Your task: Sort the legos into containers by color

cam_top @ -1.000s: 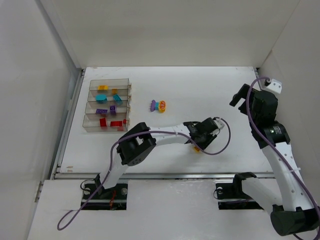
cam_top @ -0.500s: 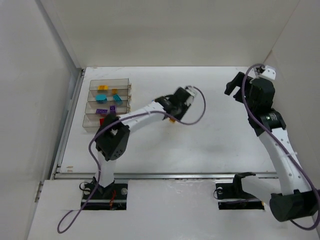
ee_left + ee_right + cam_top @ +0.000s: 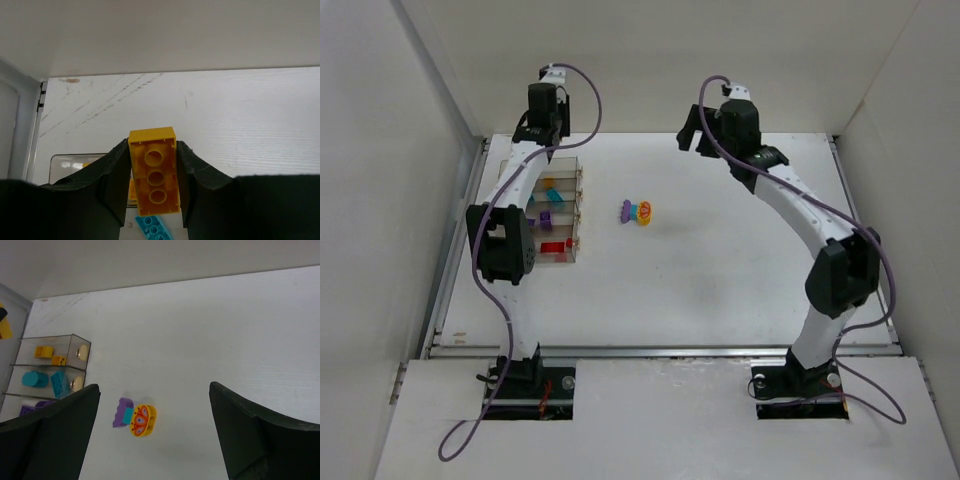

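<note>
I will next lower the yellow brick into the far bin with my left gripper and let go of it, because yellow legos are already in that bin.
My left gripper (image 3: 542,112) hangs over the far end of the containers (image 3: 567,161), shut on a yellow lego brick (image 3: 152,172) held underside-up between the fingers (image 3: 112,170). Below it lie a cyan brick (image 3: 155,229) and a bin's corner (image 3: 75,162). The four clear bins (image 3: 75,347) hold yellow (image 3: 44,351), cyan (image 3: 60,384), purple (image 3: 546,217) and red (image 3: 552,247) legos. On the table a purple piece (image 3: 121,410), a cyan bit (image 3: 128,415) and a yellow-orange oval piece (image 3: 144,420) sit together. My right gripper (image 3: 154,386) is open and empty, high above them.
White walls enclose the table on the left, back and right. A metal rail (image 3: 460,230) runs along the left edge beside the bins. Purple cables (image 3: 595,95) loop off both wrists. The left arm's links (image 3: 500,240) lie over the bins' left side.
The left arm swung from the table's middle to the back left over the containers, carrying the yellow brick. The right arm swung left toward the back centre.
</note>
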